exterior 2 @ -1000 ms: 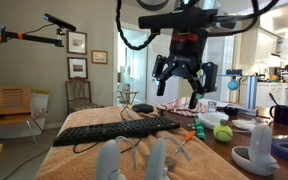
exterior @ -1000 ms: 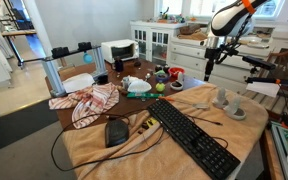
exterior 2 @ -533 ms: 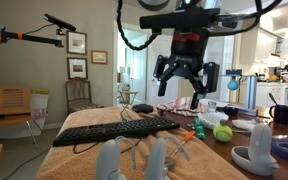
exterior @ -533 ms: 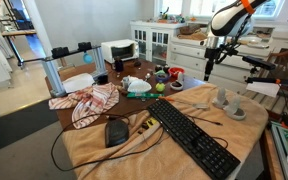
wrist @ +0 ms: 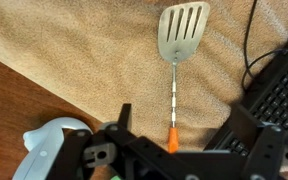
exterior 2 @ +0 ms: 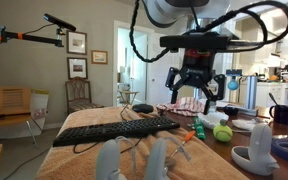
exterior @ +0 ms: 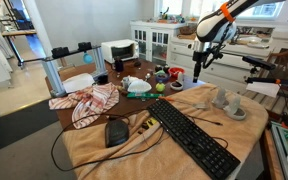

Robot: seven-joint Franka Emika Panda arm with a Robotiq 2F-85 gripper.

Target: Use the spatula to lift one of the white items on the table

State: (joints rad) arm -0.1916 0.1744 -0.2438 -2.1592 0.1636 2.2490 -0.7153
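My gripper moves down next to the spatula's thin metal stem by the orange handle (exterior: pixel 197 118) (wrist: pixel 173 120) on the tan cloth.
The spatula (wrist: pixel 174 60) lies flat on the tan cloth of the table (exterior: pixel 94 150); it has a slotted metal blade, a thin shaft and an orange handle. My gripper (wrist: pixel 176 125) is open and empty, hovering right above the orange handle with a finger on either side. It hangs above the table in both exterior views (exterior: pixel 196 75) (exterior 2: pixel 194 100). Off-white cup-like items (exterior: pixel 224 99) stand near the table edge, beside the keyboard. Two of them (exterior 2: pixel 107 160) show large in the foreground. The spatula's orange handle (exterior 2: pixel 197 128) lies below the gripper.
A long black keyboard (exterior: pixel 189 135) (wrist: pixel 284 90) lies next to the spatula. A black mouse (exterior: pixel 116 130), cables and a red-and-white cloth (exterior: pixel 89 100) fill the other end. A green ball (exterior 2: pixel 222 131) and cups sit nearby. A white rounded object (wrist: pixel 49 150) lies beside the gripper.
The arm has swung across and down towards the table, bringing the open gripper lower over the spatula. Nothing on the table has moved.
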